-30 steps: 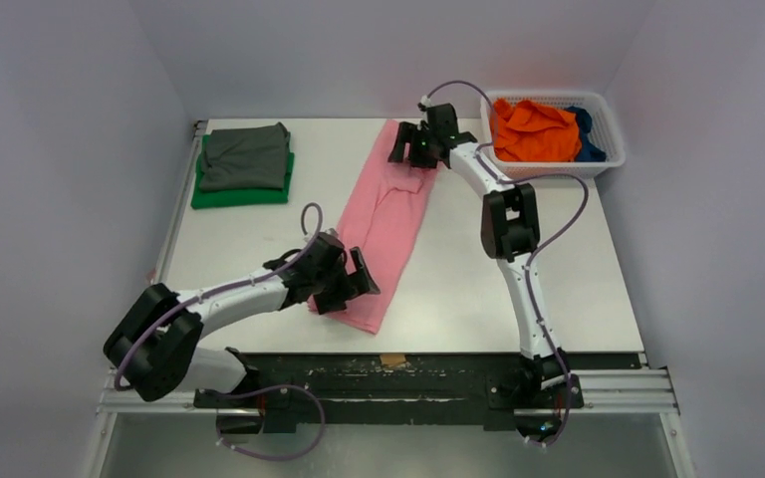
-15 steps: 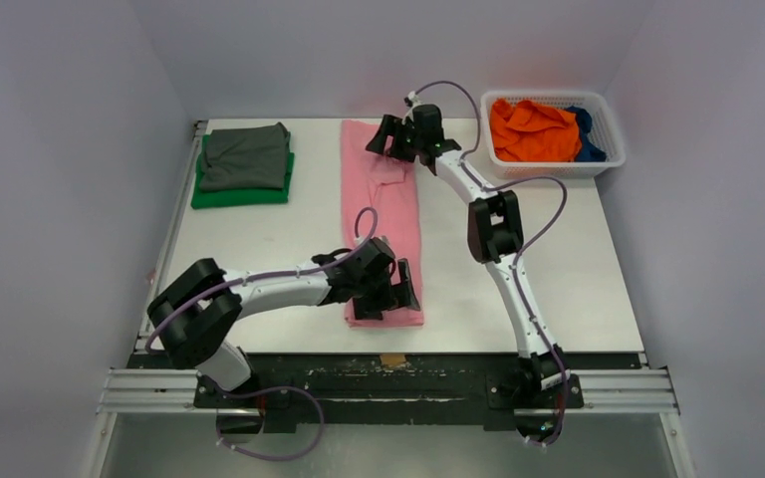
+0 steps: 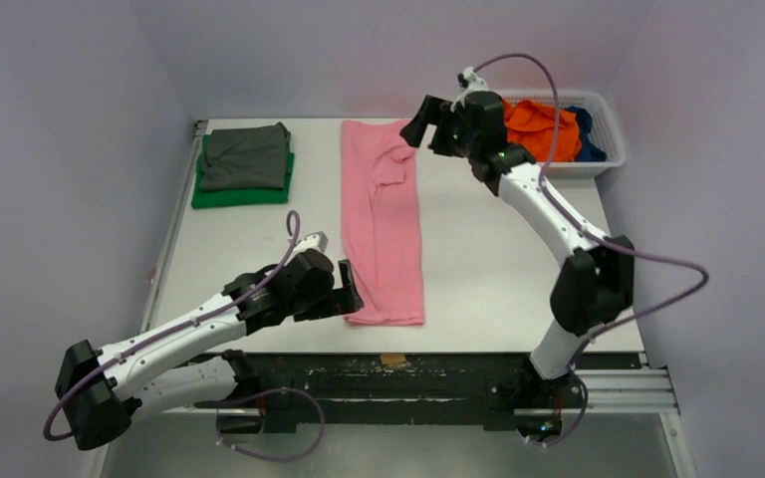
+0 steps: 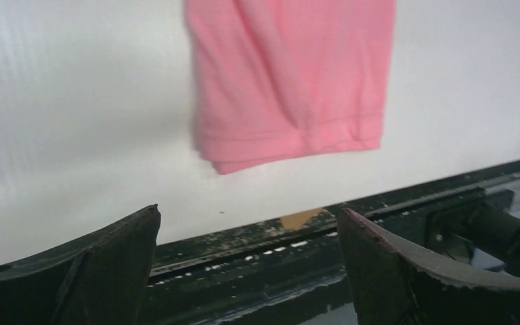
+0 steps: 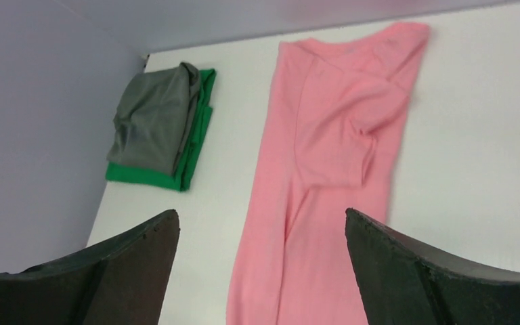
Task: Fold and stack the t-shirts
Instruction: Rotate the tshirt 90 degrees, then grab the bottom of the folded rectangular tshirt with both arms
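Observation:
The left gripper will next lower to the hem corner closest to it on the pink t-shirt (image 3: 383, 224).
The pink t-shirt (image 3: 383, 224) lies on the table as a long narrow strip, folded lengthwise; it also shows in the left wrist view (image 4: 288, 74) and the right wrist view (image 5: 325, 183). My left gripper (image 3: 349, 294) is open and empty, just left of the strip's near end. My right gripper (image 3: 420, 124) is open and empty, raised above the table just right of the strip's far end. The grey t-shirt (image 3: 246, 156) lies folded on the folded green t-shirt (image 3: 239, 193) at the far left. The orange t-shirt (image 3: 533, 124) and the dark blue t-shirt (image 3: 586, 134) lie in the basket.
The white mesh basket (image 3: 598, 159) stands at the far right corner. Grey walls close in the table on three sides. The table's near edge with a dark metal rail (image 4: 406, 203) lies just below the pink strip's end.
Both grippers have let go of the pink t-shirt, which now lies straight. The left gripper has drawn back to the left; the right gripper has lifted and moved right.

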You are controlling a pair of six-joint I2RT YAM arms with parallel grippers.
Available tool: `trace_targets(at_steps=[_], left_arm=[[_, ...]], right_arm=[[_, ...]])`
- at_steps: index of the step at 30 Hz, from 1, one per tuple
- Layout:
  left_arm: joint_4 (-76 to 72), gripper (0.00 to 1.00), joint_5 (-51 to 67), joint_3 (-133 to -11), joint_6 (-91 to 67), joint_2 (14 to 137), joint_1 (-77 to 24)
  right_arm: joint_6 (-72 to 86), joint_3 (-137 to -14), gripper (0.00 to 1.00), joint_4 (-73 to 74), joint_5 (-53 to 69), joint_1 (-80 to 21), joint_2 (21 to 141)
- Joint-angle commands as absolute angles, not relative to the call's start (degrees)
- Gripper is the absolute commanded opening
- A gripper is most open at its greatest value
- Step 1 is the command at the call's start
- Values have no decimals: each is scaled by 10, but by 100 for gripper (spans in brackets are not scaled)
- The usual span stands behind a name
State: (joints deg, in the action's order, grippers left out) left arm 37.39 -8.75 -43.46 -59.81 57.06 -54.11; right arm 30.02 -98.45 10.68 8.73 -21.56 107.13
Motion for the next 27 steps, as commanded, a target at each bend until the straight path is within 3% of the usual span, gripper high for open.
trace_targets(at_steps=[1, 4, 5, 9, 17, 27], left_arm=[[368, 100, -70, -376, -534, 546, -483], [321, 98, -43, -356, -517, 561, -471], [284, 90, -28, -342, -522, 597, -457], [217, 77, 25, -321, -534, 665, -441], [156, 61, 29, -314, -557, 752, -436], [159, 18, 25, -309, -563, 781, -436]], right_arm=[[344, -738, 89, 91, 8, -226, 903], [387, -584, 86, 115, 1, -250, 806], [410, -484, 83, 118, 0, -283, 743], [453, -362, 78, 110, 8, -340, 659], [484, -294, 66, 86, 12, -436, 670], [512, -277, 51, 29, 33, -463, 753]])
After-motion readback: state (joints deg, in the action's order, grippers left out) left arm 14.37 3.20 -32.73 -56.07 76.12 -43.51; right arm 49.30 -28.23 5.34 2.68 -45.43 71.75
